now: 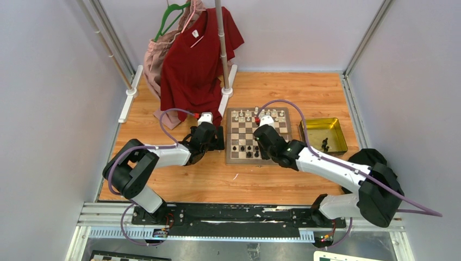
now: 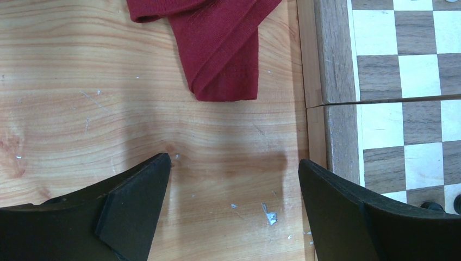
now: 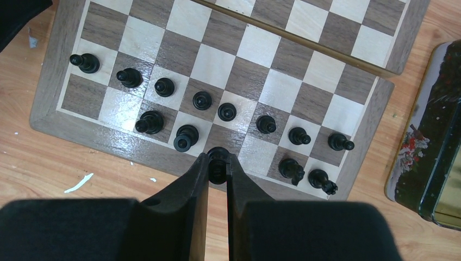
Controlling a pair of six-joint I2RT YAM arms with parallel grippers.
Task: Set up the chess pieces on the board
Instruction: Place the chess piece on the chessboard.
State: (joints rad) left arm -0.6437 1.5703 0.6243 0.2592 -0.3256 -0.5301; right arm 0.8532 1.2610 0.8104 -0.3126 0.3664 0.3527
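The empty dark near-row square is just below my right gripper. My right gripper will next lower the black chess piece onto it and let go, which partly fills the gap in the row.
The board point(image 1: 259, 160) lies mid-table, with white chess pieces point(image 1: 258, 115) along its far rows and black ones point(image 1: 245, 149) near. In the right wrist view my right gripper point(image 3: 218, 161) is shut on a black chess piece point(image 3: 219, 154), held over the near row of the board point(image 3: 215, 64). Several black pawns point(image 3: 202, 100) stand in a line ahead of it, with other black pieces point(image 3: 186, 137) in the near row on both sides. My left gripper point(image 2: 235, 163) is open over bare wood, just left of the board's border point(image 2: 337, 81), with nothing between its fingers.
A yellow metal tray point(image 1: 311, 132) right of the board holds a few black pieces point(image 1: 325, 144). A red shirt point(image 1: 198, 60) hangs on a rack behind the board, and its hem point(image 2: 223, 49) lies on the table ahead of my left gripper.
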